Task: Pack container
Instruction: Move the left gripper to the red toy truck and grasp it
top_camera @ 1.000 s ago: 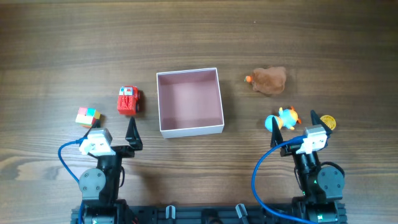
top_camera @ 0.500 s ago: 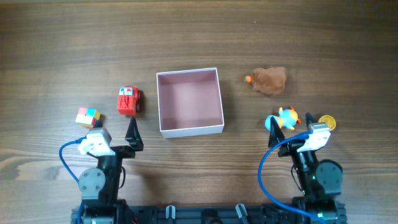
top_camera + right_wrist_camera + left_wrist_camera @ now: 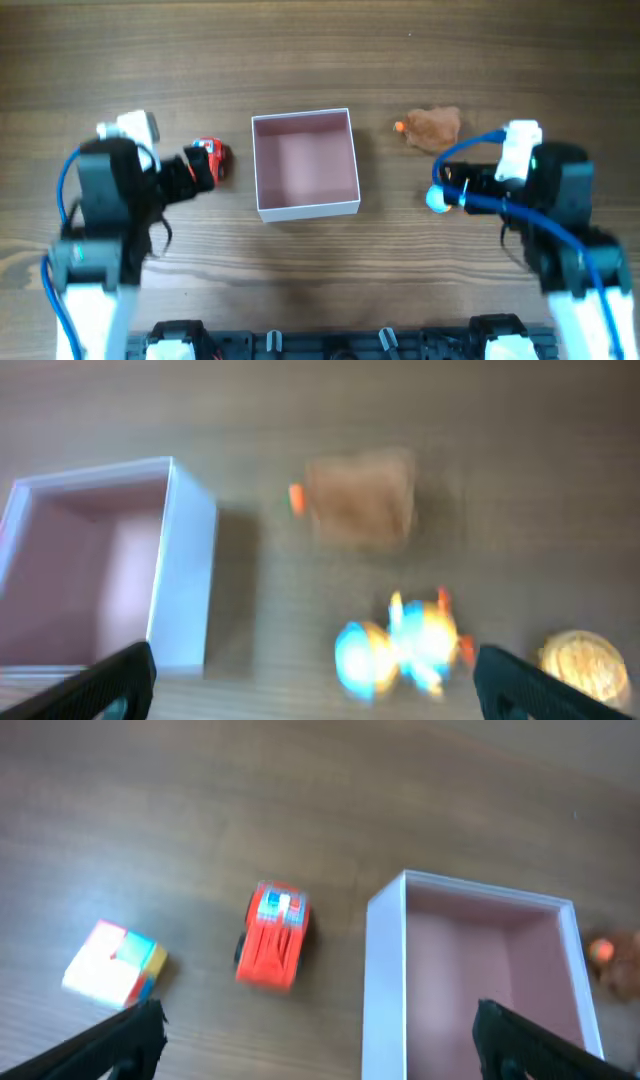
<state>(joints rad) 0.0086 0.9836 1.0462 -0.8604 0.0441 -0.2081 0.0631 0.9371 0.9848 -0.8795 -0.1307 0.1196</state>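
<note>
My left gripper moves down and outward over the red toy car's body (image 3: 210, 152) (image 3: 273, 938) next, one finger to each side, since bare table beside it leaves both fingers room.
The container (image 3: 308, 209) is a square box with white walls and a pink inside, empty, at the table's middle. It also shows in the left wrist view (image 3: 385, 980) and the right wrist view (image 3: 185, 560). My left gripper (image 3: 192, 168) is open and empty, raised above the red toy car (image 3: 214, 157), left of the container. In its wrist view the open jaws (image 3: 320, 1020) frame the car (image 3: 273, 934), with a multicoloured cube (image 3: 113, 963) off the left finger's tip. My right gripper (image 3: 465, 186) is open and empty, raised over a blue and orange toy (image 3: 436, 198). Its jaws (image 3: 315, 660) frame that toy (image 3: 405, 645).
A brown lump toy with an orange tip (image 3: 433, 128) lies right of the container, blurred in the right wrist view (image 3: 360, 498). A gold coin (image 3: 583, 665) lies right of the blue toy. The arms hide the cube and coin from overhead.
Both arms have lifted off their rest near the front edge and swung forward. The left now hangs over the red car, the right over the blue toy. The toys have not moved.
</note>
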